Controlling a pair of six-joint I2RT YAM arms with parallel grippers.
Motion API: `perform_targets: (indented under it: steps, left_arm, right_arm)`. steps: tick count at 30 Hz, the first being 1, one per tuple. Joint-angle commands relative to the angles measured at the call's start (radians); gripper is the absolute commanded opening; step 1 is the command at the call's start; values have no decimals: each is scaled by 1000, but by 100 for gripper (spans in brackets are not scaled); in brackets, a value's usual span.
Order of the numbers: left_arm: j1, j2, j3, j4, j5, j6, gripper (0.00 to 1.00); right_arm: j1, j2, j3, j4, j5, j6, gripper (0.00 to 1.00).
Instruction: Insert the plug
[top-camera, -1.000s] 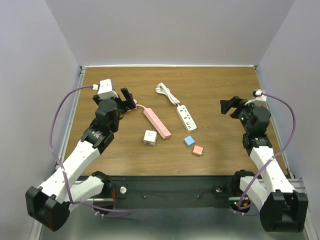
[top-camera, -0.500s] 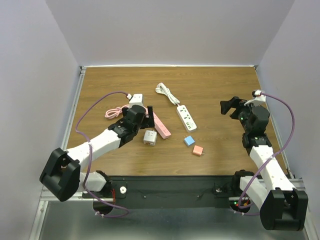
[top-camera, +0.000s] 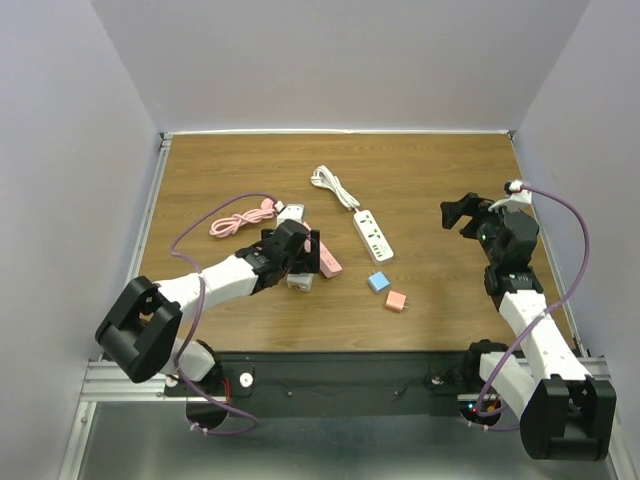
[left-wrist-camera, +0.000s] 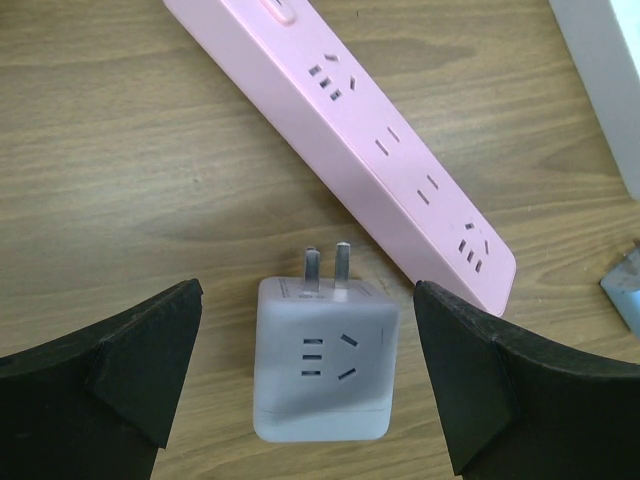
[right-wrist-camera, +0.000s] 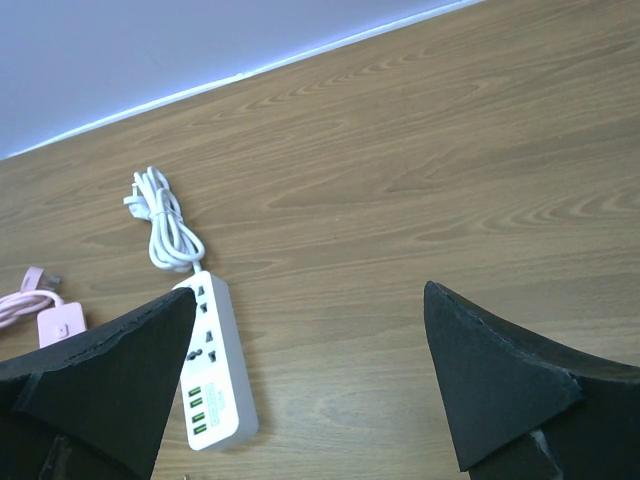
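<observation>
I will move my open, empty right gripper left in the top view, from far across the table toward the white cube plug (top-camera: 300, 282).
A white cube plug (left-wrist-camera: 322, 360) lies on the table with its two prongs pointing at the side of the pink power strip (left-wrist-camera: 350, 130), a short gap apart. My left gripper (left-wrist-camera: 307, 292) is open, with one finger on each side of the cube and not touching it. In the top view the left gripper (top-camera: 305, 255) hovers over the cube (top-camera: 299, 281) and the near end of the pink strip (top-camera: 330, 264). My right gripper (top-camera: 458, 213) is open and empty at the right, raised above the table; it also shows in the right wrist view (right-wrist-camera: 307, 292).
A white power strip (top-camera: 372, 235) with a coiled white cord (top-camera: 335, 187) lies mid-table. A blue adapter (top-camera: 378, 282) and a pink adapter (top-camera: 396, 300) sit near the front. The pink strip's coiled cable (top-camera: 238, 218) lies at the left.
My left arm has swung from the back left to the middle and lowered over the white cube plug. The right arm has not moved.
</observation>
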Motion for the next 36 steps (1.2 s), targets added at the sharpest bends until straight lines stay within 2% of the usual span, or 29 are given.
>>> perform_targets:
  steps: [1, 9, 12, 13, 14, 16, 17, 19, 22, 28, 32, 36]
  left_arm:
    - [-18, 23, 54, -39, -5, -13, 99]
    - [-44, 96, 80, -76, -32, -22, 98]
    - [-46, 119, 84, -81, -2, -16, 86]
    - [-46, 122, 87, -81, 4, -12, 80]
    - [-46, 126, 86, -84, 14, -10, 65]
    - [-46, 131, 87, -86, 28, -4, 44]
    - [-46, 132, 87, -89, 40, 1, 21]
    - [-46, 128, 96, -93, 56, -4, 1]
    - [-46, 110, 124, -92, 109, -25, 0]
    - [-44, 70, 227, -78, 197, -128, 0]
    - [-44, 1, 198, 26, 226, -244, 0]
    - [-44, -64, 156, 180, 182, -379, 0]
  right_arm:
    - [2, -2, 19, 13, 14, 6, 100]
    - [2, -5, 19, 10, 17, 4, 100]
    - [2, 4, 22, 10, -8, -3, 100]
    - [2, 7, 24, 10, -17, -8, 100]
    - [2, 7, 25, 10, -27, -11, 100]
    - [2, 6, 31, 7, -55, -25, 100]
    - [2, 6, 33, 7, -67, -29, 100]
    - [2, 9, 45, 6, -116, -43, 100]
    - [28, 27, 65, 7, -156, -71, 100]
    - [275, 53, 110, -7, -29, -137, 100]
    - [329, 38, 111, 12, -29, -36, 97]
    - [391, -20, 56, 130, 11, 90, 96]
